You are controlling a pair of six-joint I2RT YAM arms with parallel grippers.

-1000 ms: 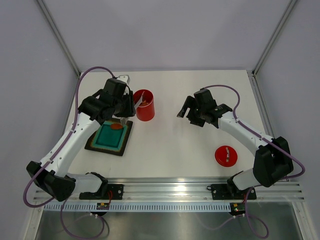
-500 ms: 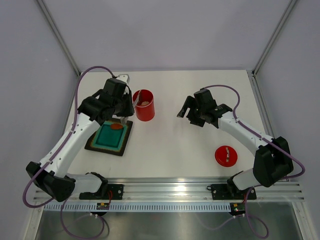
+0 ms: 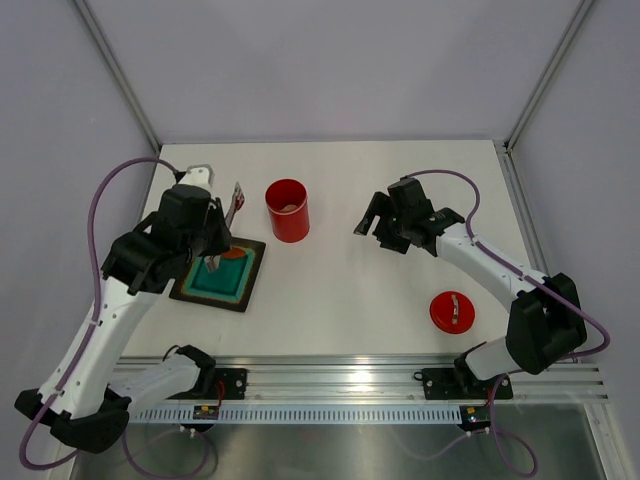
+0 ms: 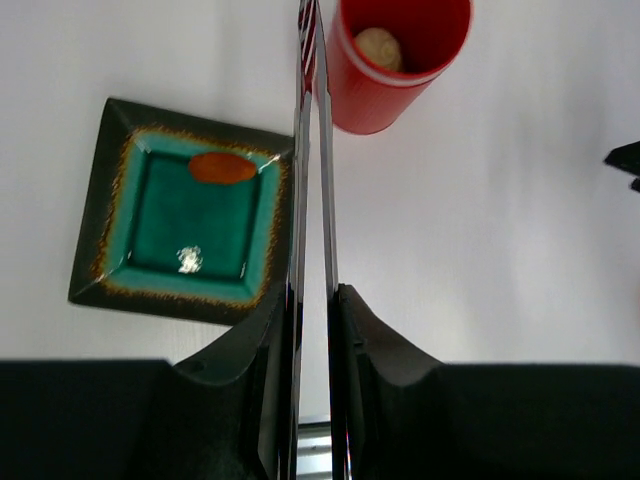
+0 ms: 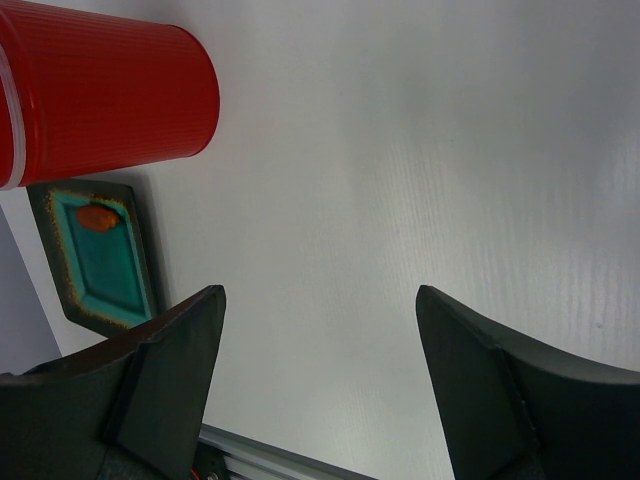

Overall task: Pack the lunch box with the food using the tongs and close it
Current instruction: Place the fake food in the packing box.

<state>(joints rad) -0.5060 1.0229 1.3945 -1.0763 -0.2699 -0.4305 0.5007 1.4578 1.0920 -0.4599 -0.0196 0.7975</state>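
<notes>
My left gripper moves back and down with the tong tips over the orange food piece (image 3: 233, 254) (image 4: 222, 168) next and releases the squeeze, as that piece lies below my gripper.
The red lunch box (image 3: 287, 210) stands open at the back middle, and a cream food ball (image 4: 378, 45) lies inside it. My left gripper (image 3: 224, 228) is shut on the silver tongs (image 4: 311, 150). In the left wrist view they run up between my left gripper's (image 4: 312, 296) jaws. The tong strips are squeezed nearly together with nothing between them, and their tips end beside the lunch box rim (image 4: 395, 75). An orange food piece (image 3: 233, 254) lies on the teal tray (image 3: 213, 285). My right gripper (image 3: 372, 214) hangs open and empty, right of the lunch box (image 5: 110, 90). The red lid (image 3: 452, 311) lies at front right.
The black-rimmed teal tray (image 4: 105, 215) sits left of the lunch box, under my left arm. The right wrist view shows the same tray (image 5: 120, 300) beyond the lunch box and my open right gripper (image 5: 320, 300) over bare table. Metal frame posts rise at the back corners.
My left arm has drawn back to the left, lifting the tongs out of the lunch box and leaving the cream piece inside. The tong strips have closed together. The right arm has not moved.
</notes>
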